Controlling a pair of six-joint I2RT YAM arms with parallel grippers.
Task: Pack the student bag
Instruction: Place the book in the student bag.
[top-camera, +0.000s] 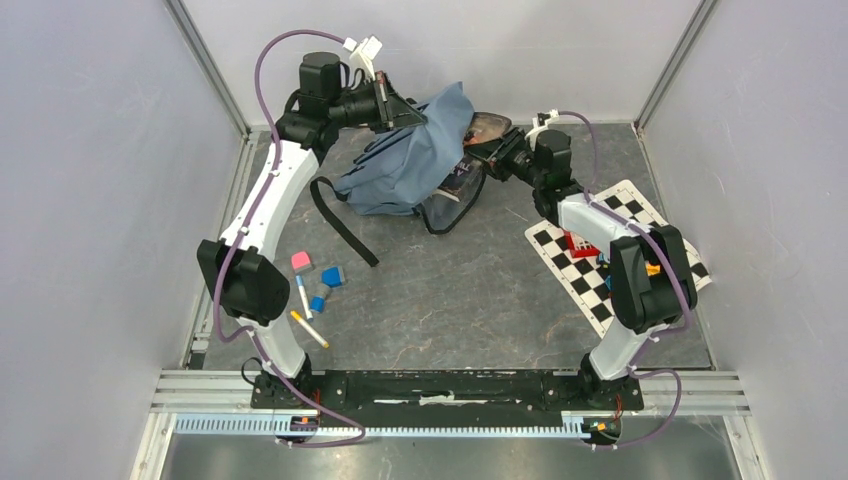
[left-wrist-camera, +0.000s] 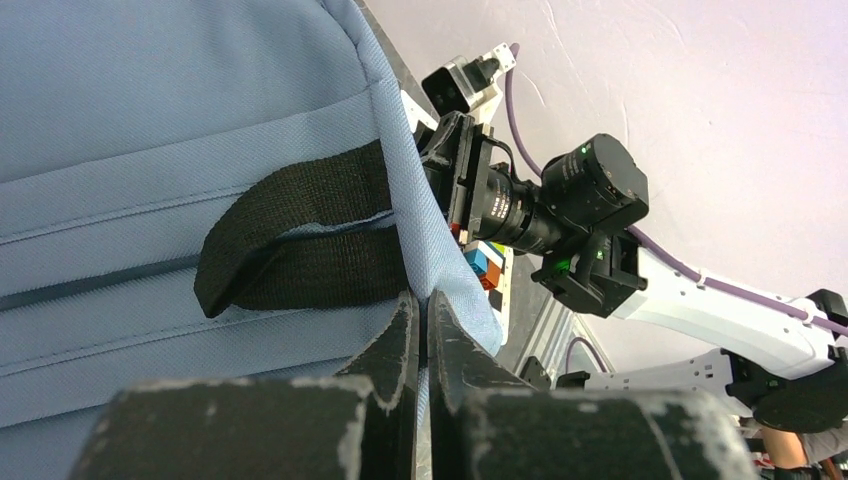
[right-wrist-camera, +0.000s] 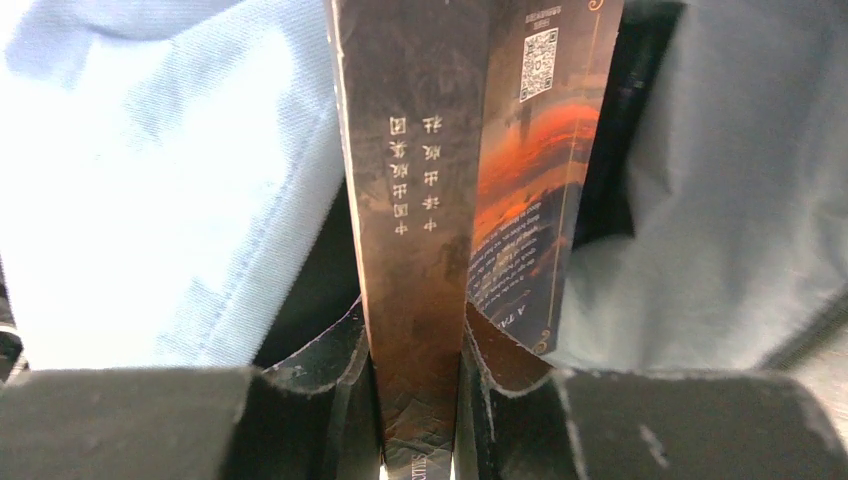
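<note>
The book still sticks out. I should push it to the left in the top view with my right gripper next, deep into the bag's opening (top-camera: 465, 158) (right-wrist-camera: 325, 265), and let go of it.
The student bag (top-camera: 405, 165), grey-blue with black straps, lies at the back middle of the table with its mouth toward the right. My left gripper (top-camera: 400, 110) is above its top edge, shut on a fold of its fabric (left-wrist-camera: 440, 250) beside a black strap loop (left-wrist-camera: 290, 240). My right gripper (top-camera: 492, 150) is at the bag's mouth, shut on the spine of a dark brown book (right-wrist-camera: 420, 200). The book points into the opening, between the bag's light fabric (right-wrist-camera: 150, 200) and its black lining (right-wrist-camera: 610, 150). In the top view the book (top-camera: 487, 126) is partly hidden by the bag.
A pink eraser (top-camera: 301, 262), two blue blocks (top-camera: 333, 276), and two pens (top-camera: 309, 328) lie near the left arm. A checkerboard mat (top-camera: 625, 205) with a red item (top-camera: 580, 243) sits under the right arm. A black strap (top-camera: 340, 225) trails forward from the bag. Walls enclose three sides.
</note>
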